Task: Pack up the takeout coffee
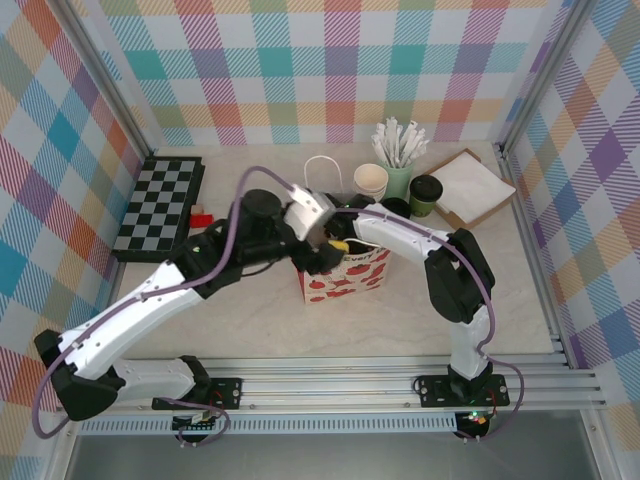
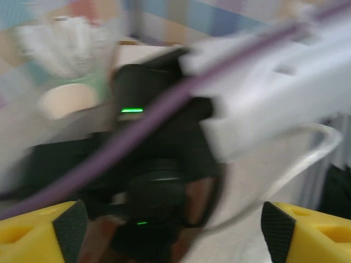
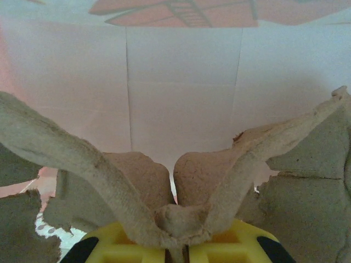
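Observation:
The brown cardboard carrier (image 3: 109, 170) comes down toward the bag's bottom below my right gripper next, and my right gripper releases the rib, since the carrier is already inside.
The takeout coffee (image 1: 425, 196), a dark green cup with a black lid, stands at the back right beside the stirrer holder, away from both grippers. A white bag with red strawberries (image 1: 345, 278) stands at the table's middle. My right arm reaches down into it. In the right wrist view my right gripper (image 3: 178, 253) is shut on a rib of the brown cardboard carrier (image 3: 109, 170), with the bag's white inner wall (image 3: 181, 82) behind. My left gripper (image 1: 326, 243) hovers at the bag's mouth. Its fingers (image 2: 68, 230) stand wide apart in a blurred left wrist view, nothing between them.
A pale green holder of white stirrers (image 1: 399, 170) and cream paper cups (image 1: 370, 181) stand behind the bag. A brown tray with a white sheet (image 1: 470, 187) lies at the back right. A checkerboard (image 1: 160, 205) lies at the left. The plaid walls are close.

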Controlling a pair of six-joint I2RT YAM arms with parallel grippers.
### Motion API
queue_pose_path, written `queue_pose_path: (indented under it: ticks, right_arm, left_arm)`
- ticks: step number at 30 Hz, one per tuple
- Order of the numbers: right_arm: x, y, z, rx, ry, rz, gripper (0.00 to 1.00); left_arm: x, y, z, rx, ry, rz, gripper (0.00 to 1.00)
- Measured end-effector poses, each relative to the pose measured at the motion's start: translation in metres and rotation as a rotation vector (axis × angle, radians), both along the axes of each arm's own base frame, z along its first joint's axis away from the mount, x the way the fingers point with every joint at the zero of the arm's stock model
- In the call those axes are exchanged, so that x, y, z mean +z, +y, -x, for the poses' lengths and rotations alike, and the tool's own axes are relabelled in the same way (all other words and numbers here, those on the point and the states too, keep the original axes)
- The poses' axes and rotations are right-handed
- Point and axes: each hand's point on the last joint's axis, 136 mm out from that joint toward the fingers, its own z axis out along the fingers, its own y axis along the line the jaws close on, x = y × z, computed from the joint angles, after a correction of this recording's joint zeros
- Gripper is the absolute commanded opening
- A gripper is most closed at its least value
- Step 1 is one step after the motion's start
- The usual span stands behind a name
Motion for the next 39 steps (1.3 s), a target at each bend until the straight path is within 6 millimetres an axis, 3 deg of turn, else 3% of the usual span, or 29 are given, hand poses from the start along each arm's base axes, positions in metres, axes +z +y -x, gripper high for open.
queue_pose_path:
  ticks: [1,4,7,9,13,17,18,22,28,39]
  right_arm:
    - [0.000,0.000,0.000,0.003,-0.002,-0.001,0.04]
    - [-0.001,0.000,0.001,0.011,-0.008,-0.008,0.04]
    - [0.000,-0.001,0.003,0.018,-0.009,-0.014,0.03]
    - [0.001,-0.001,0.003,0.021,-0.008,-0.016,0.03]
    - [0.001,0.000,0.003,0.022,-0.008,-0.022,0.03]
    - [-0.001,0.003,0.003,0.034,-0.007,-0.035,0.03]
    - [-0.001,0.003,0.004,0.039,-0.005,-0.038,0.03]
    - [-0.004,0.004,0.006,0.052,0.002,-0.049,0.03]
    - [0.001,0.001,0.007,0.051,-0.015,-0.053,0.03]
    - [-0.016,0.005,-0.002,0.049,-0.045,-0.053,0.05]
  left_arm:
    - [0.005,0.022,-0.021,0.121,0.006,0.026,0.94]
    - [0.012,0.084,-0.068,0.434,0.048,0.092,0.94]
    - [0.014,0.117,-0.104,0.583,0.098,0.133,0.91]
    - [0.012,0.109,-0.118,0.555,0.128,0.138,0.86]
    - [-0.003,0.070,-0.139,0.401,0.185,0.108,0.82]
    - [-0.014,0.043,-0.150,0.267,0.199,0.073,0.74]
    - [-0.014,0.036,-0.151,0.227,0.200,0.071,0.68]
    - [-0.010,0.020,-0.148,0.116,0.184,0.071,0.01]
    - [0.003,0.017,-0.144,0.098,0.192,0.099,0.00]
    - [-0.004,0.033,-0.132,0.265,0.338,0.225,0.00]
